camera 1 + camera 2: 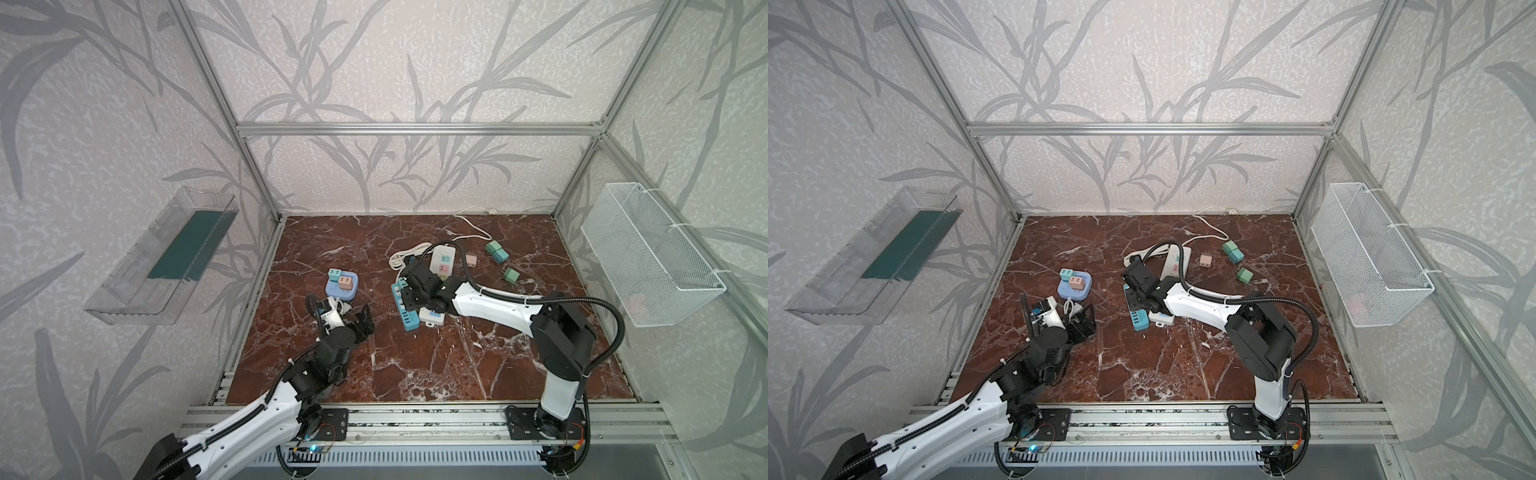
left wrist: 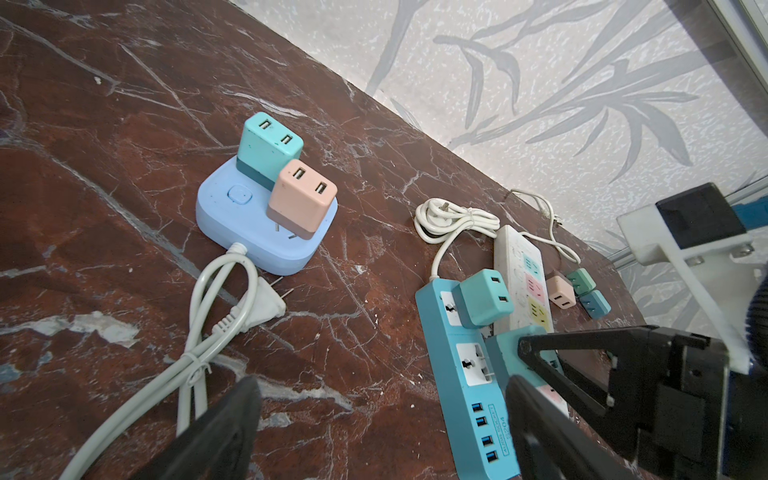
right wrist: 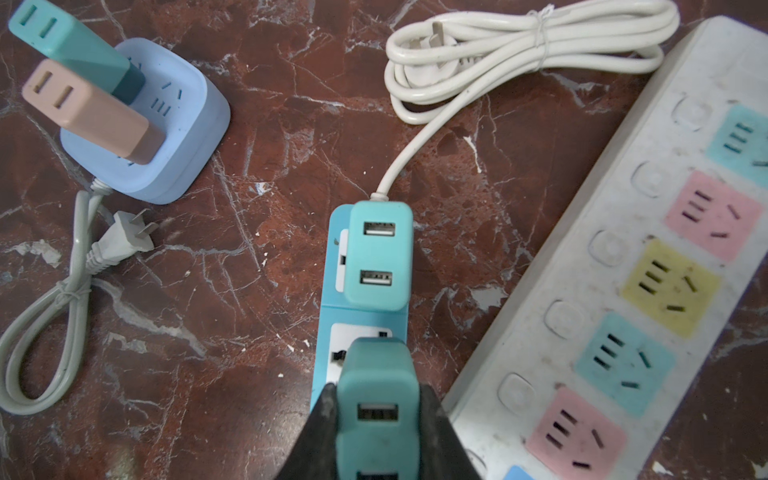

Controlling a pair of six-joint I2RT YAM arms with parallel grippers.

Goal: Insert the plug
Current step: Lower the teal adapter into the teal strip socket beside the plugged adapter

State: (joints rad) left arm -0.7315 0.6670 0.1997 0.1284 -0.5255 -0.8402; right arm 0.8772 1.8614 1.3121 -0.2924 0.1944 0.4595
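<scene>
Next, my right gripper pushes the teal plug down into the strip's second white socket [image 3: 352,340], then releases, because the plug's pins still show above the strip's side.
My right gripper [image 3: 377,399] is shut on a teal plug [image 3: 377,432], holding it by its sides over the blue power strip [image 3: 328,316]. In the left wrist view, this plug [image 2: 505,353] sits at the strip's second white socket [image 2: 469,363] with its prongs against the face; how deep they go I cannot tell. Another teal plug [image 3: 376,257] is seated in the first socket. In both top views the right gripper [image 1: 409,286] [image 1: 1136,286] hovers over the strip [image 1: 409,322]. My left gripper [image 2: 382,399] [image 1: 351,311] is open and empty, left of the strip.
A light-blue socket cube [image 1: 341,291] carries a teal and a pink adapter. A white strip [image 1: 442,259] lies beside the blue one, next to a coiled white cord [image 1: 405,255]. Loose adapters [image 1: 496,251] lie behind. A wire basket [image 1: 648,249] and a clear tray [image 1: 162,257] hang on the walls.
</scene>
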